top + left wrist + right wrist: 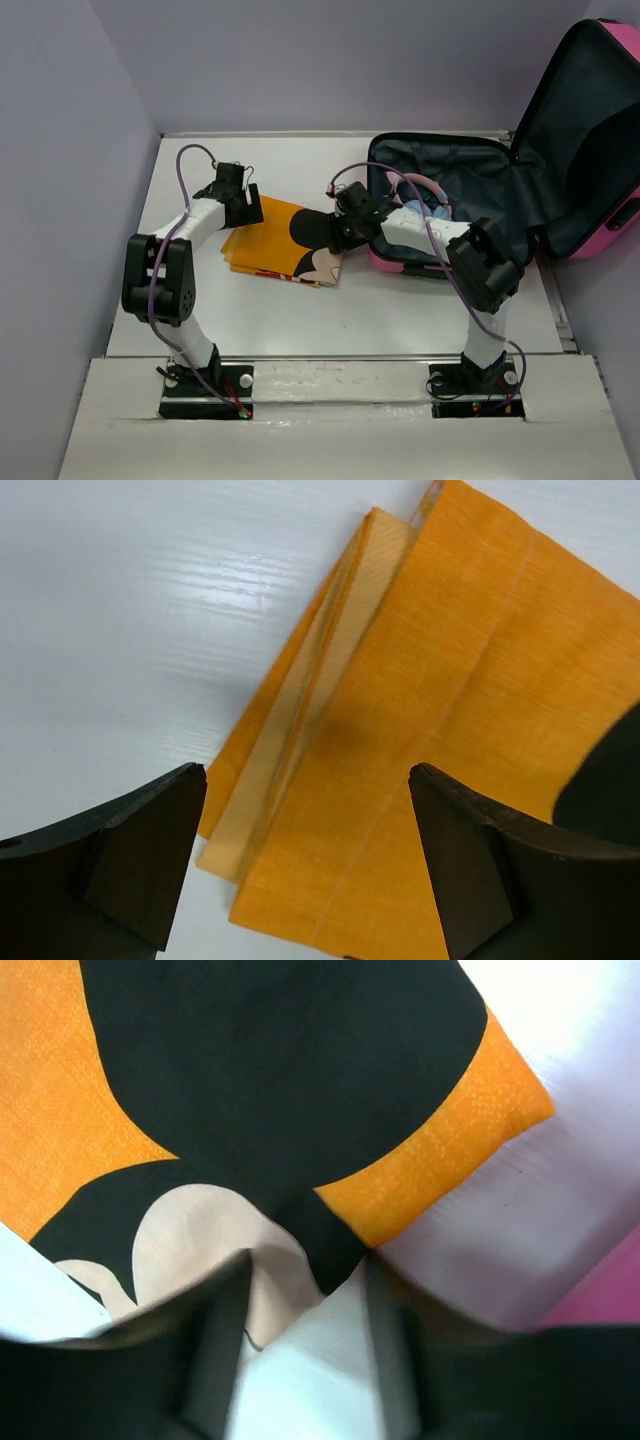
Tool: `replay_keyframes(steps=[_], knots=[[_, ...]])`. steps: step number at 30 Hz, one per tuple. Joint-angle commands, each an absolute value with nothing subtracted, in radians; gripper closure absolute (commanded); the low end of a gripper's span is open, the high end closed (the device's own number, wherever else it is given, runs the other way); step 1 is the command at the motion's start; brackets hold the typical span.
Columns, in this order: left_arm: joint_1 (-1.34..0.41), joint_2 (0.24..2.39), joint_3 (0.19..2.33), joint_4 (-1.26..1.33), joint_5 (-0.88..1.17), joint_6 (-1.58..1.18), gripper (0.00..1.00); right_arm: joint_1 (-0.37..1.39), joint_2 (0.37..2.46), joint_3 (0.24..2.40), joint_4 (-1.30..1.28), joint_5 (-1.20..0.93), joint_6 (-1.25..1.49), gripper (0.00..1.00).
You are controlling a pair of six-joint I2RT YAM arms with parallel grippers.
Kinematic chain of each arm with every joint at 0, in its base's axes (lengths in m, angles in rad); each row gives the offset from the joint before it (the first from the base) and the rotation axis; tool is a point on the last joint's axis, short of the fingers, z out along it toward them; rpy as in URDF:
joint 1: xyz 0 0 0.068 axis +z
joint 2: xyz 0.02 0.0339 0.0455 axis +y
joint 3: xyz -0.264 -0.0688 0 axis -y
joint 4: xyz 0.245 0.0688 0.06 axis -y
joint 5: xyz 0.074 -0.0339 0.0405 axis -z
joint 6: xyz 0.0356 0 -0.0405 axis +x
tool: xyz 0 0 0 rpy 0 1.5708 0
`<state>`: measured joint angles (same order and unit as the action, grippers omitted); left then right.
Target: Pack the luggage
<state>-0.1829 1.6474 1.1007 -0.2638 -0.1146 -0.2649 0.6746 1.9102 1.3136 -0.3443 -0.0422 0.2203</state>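
Observation:
My left gripper lowers to the orange item's layered edge (240,230) (301,744) next, then closes on the stacked folds.
The luggage (590,150) is a hot-pink hard-shell suitcase lying open at the right, its lid propped up and its dark lining (470,170) showing. Its pink shell shows in the right wrist view (605,1300). A flat orange folded item (270,235) with a black and beige cartoon print lies on the table left of it. My left gripper (243,200) is open over the item's left edge (430,680), its jaws wide apart (305,860). My right gripper (340,235) is open at the item's right edge, with the puckered cloth edge (290,1250) between its fingers (300,1330).
A light blue and pink item (432,203) lies inside the suitcase's base, partly hidden by my right arm. The white table (400,310) is walled by grey panels on the left, the back and the right.

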Motion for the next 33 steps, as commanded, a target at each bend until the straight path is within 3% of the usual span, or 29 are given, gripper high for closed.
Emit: replay_keyframes(steps=[1, 3, 13, 17, 20, 22, 23, 25, 26, 29, 33], knots=[[-0.169, 1.736, 1.158, -0.304, -0.167, -0.172, 0.05, 0.652, 1.856, 1.301, -0.342, -0.018, 0.256, 0.36], [-0.153, 1.759, 1.164, -0.293, -0.129, -0.169, 0.04, 0.652, 1.845, 1.276, -0.334, -0.032, 0.287, 0.23], [-0.129, 1.887, 1.166, -0.287, -0.029, -0.163, 0.10, 0.698, 1.945, 1.270, -0.282, -0.069, 0.391, 0.20], [-0.130, 1.899, 1.157, -0.282, -0.005, -0.167, 0.18, 0.721, 2.005, 1.322, -0.290, -0.037, 0.403, 0.19], [-0.133, 1.901, 1.143, -0.282, -0.005, -0.166, 0.38, 0.764, 2.048, 1.373, -0.304, -0.008, 0.410, 0.19], [-0.132, 1.891, 1.134, -0.282, -0.005, -0.167, 0.52, 0.773, 2.074, 1.402, -0.308, -0.006, 0.417, 0.26], [-0.132, 1.887, 1.123, -0.282, -0.005, -0.169, 0.67, 0.773, 2.080, 1.408, -0.307, -0.005, 0.432, 0.36], [-0.132, 1.873, 1.111, -0.279, 0.021, -0.170, 0.80, 0.773, 2.094, 1.425, -0.299, -0.005, 0.445, 0.54], [-0.132, 1.871, 1.098, -0.278, 0.034, -0.173, 0.90, 0.773, 2.100, 1.427, -0.276, -0.005, 0.460, 0.72], [-0.132, 1.875, 1.100, -0.282, 0.043, -0.176, 0.94, 0.782, 2.089, 1.413, -0.200, -0.015, 0.483, 0.93], [-0.132, 1.771, 1.101, -0.261, 0.138, -0.199, 0.94, 0.782, 1.978, 1.355, -0.089, 0.033, 0.479, 0.93]])
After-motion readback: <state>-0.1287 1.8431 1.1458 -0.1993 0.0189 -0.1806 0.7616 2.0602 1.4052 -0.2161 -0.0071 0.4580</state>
